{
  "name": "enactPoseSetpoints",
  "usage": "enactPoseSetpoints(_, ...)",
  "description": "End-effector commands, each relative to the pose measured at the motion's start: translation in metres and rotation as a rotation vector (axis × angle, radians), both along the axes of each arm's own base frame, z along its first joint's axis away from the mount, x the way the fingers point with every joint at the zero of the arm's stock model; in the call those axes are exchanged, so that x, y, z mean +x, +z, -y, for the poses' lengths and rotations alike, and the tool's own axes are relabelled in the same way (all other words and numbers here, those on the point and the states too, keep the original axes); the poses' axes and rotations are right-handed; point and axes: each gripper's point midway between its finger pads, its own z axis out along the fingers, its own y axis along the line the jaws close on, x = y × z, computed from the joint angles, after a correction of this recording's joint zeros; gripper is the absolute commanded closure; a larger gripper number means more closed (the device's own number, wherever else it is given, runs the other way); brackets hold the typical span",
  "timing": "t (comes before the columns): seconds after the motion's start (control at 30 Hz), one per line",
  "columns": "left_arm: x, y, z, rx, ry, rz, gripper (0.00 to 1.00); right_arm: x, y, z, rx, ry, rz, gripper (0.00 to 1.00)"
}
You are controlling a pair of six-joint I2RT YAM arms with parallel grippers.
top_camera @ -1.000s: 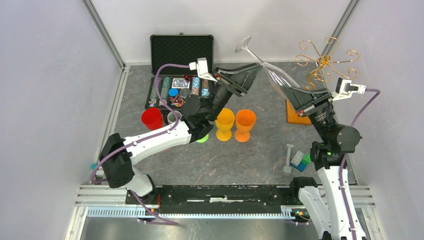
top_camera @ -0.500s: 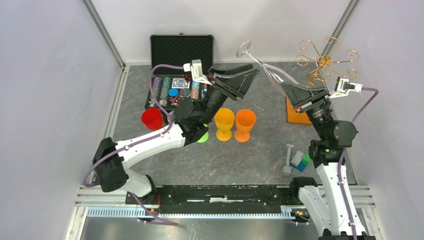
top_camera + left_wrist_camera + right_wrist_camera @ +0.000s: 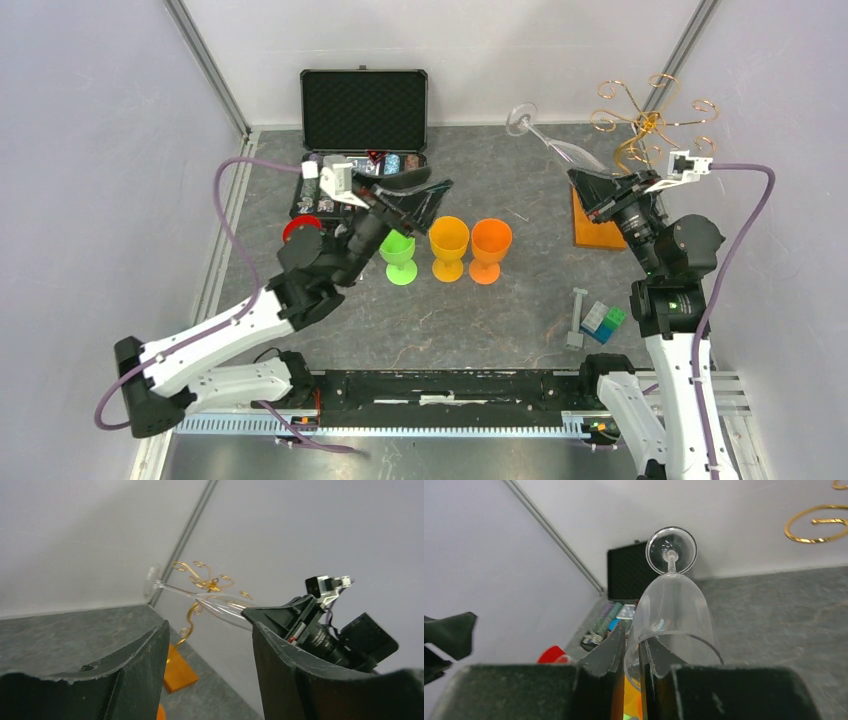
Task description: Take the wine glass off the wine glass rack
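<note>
My right gripper will next turn the tilted wine glass upright and go down to the left in the top view, onto the bare tabletop beside the orange goblet.
The clear wine glass (image 3: pixel 560 150) hangs tilted in the air, its foot (image 3: pixel 521 118) pointing up and left, clear of the rack. My right gripper (image 3: pixel 597 188) is shut on the glass's rim (image 3: pixel 674 610), one finger inside the bowl and one outside. The wine glass rack (image 3: pixel 650 125), gold wire on an orange-brown base (image 3: pixel 590 228), stands just behind and right of it. My left gripper (image 3: pixel 432 184) is open and holds nothing, hovering over the coloured goblets well left of the glass. In the left wrist view the glass (image 3: pixel 220 605) and rack (image 3: pixel 205 580) lie far beyond the spread fingers (image 3: pixel 300 670).
An open black case (image 3: pixel 365 105) with chips sits at the back left. A red cup (image 3: pixel 300 232), green goblet (image 3: pixel 400 258), yellow goblet (image 3: pixel 449 245) and orange goblet (image 3: pixel 490 248) stand mid-table. Coloured blocks (image 3: pixel 603 318) and a grey tool (image 3: pixel 577 318) lie near the right arm.
My left gripper opened and pulled back left and toward the near side, away from the glass. The right gripper shifted the glass slightly right and down.
</note>
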Motion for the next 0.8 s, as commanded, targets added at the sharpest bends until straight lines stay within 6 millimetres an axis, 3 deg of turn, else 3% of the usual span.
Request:
enactPoseSetpoints(0.0, 0.005, -0.049, -0.029, 0.193, 0.128, -0.033, 0.33, -0.004, -0.031, 0.012, -0.171, -0.071, -0.046, 1.00)
enactPoseSetpoints(0.13, 0.002, -0.077, -0.045, 0.264, 0.161, -0.065, 0.31, -0.012, -0.058, 0.018, -0.224, -0.097, -0.111, 1.00)
enactPoseSetpoints(0.43, -0.007, -0.117, -0.057, 0.380, 0.154, -0.083, 0.28, -0.027, -0.121, 0.030, -0.419, -0.097, -0.307, 1.00)
enactPoseSetpoints(0.6, -0.008, -0.130, -0.067, 0.424, 0.177, -0.100, 0.25, -0.035, -0.141, 0.043, -0.546, -0.113, -0.388, 1.00)
enactPoseSetpoints(0.77, -0.006, -0.140, -0.072, 0.444, 0.200, -0.110, 0.23, -0.046, -0.149, 0.042, -0.635, -0.063, -0.422, 1.00)
